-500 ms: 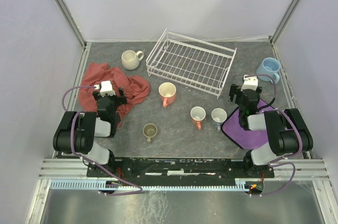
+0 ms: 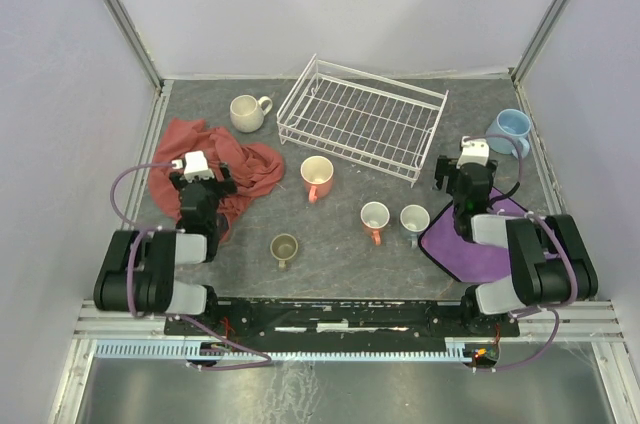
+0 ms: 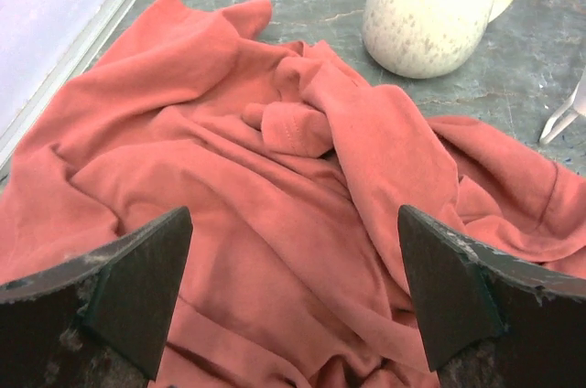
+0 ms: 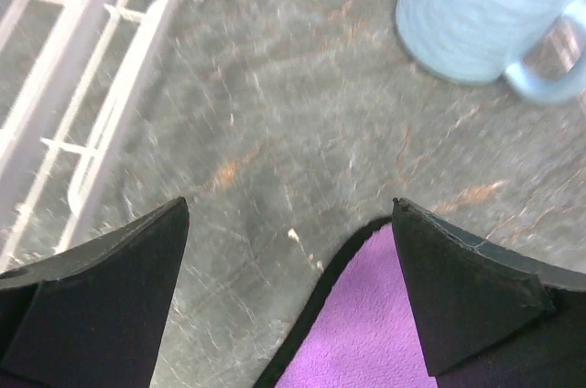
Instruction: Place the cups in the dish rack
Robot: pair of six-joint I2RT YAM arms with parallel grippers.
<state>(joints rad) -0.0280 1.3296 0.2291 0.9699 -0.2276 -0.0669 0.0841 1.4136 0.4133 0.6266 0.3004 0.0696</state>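
Observation:
The left gripper moves outward past the red cloth and down onto that side of the mug next. The cream mug's rim opposite the handle faces away from the rack.
The white wire dish rack stands at the back centre and holds nothing. Six mugs stand on the table: cream, salmon-orange, white-and-orange, grey-blue, olive-green and larger light blue. My left gripper is open and empty over the red cloth; its wrist view shows the cream mug ahead. My right gripper is open and empty; its wrist view shows the light blue mug ahead right and the rack's corner at left.
A crumpled red cloth lies at the left, under the left gripper. A purple mat lies at the right under the right arm. Metal frame rails and walls border the table.
Both arms have shifted slightly; the left gripper moved a little left and back over the cloth. No mug has moved.

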